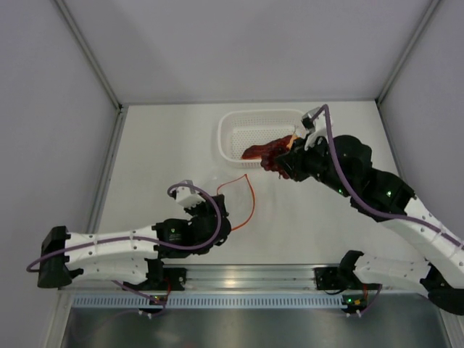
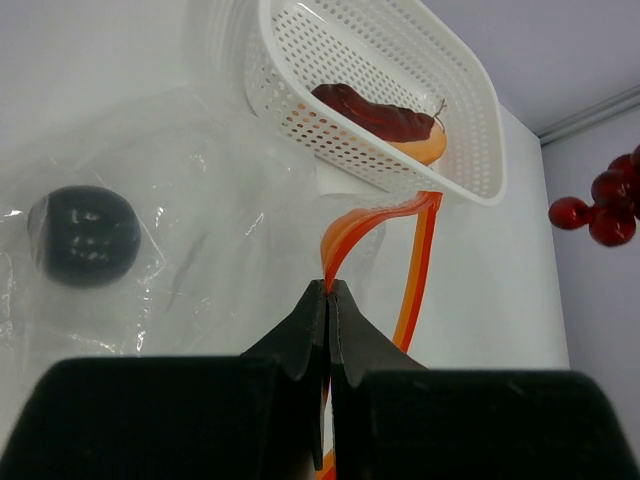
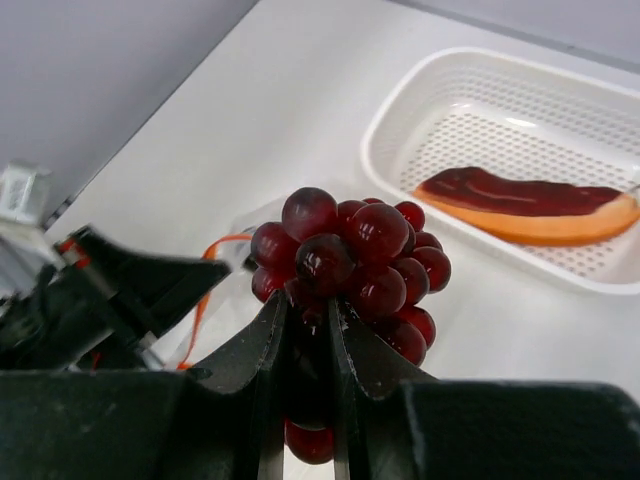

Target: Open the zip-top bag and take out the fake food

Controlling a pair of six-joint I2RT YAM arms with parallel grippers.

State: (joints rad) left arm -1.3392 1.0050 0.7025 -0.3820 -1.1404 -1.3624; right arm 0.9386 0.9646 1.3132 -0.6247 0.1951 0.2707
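My right gripper moves the grape cluster outward over the basket's rim next, then down beside the hot-dog piece (image 3: 530,200) along the basket's near side.
The clear zip-top bag (image 2: 200,200) lies on the table with its orange-red zip strip (image 2: 420,250) looped open. My left gripper (image 2: 328,287) is shut on that strip; it also shows in the top view (image 1: 212,212). A small dark round fruit (image 2: 85,235) sits inside the bag. My right gripper (image 3: 308,305) is shut on the dark red grape cluster (image 3: 355,255) and holds it in the air next to the basket's near edge (image 1: 274,156). The orange-and-maroon hot-dog piece (image 3: 530,200) lies in the white basket (image 3: 400,110).
The white perforated basket (image 1: 225,130) stands at the back centre of the table, just beyond the bag. Grey walls enclose the table on the left, back and right. A metal rail (image 1: 246,275) runs along the near edge.
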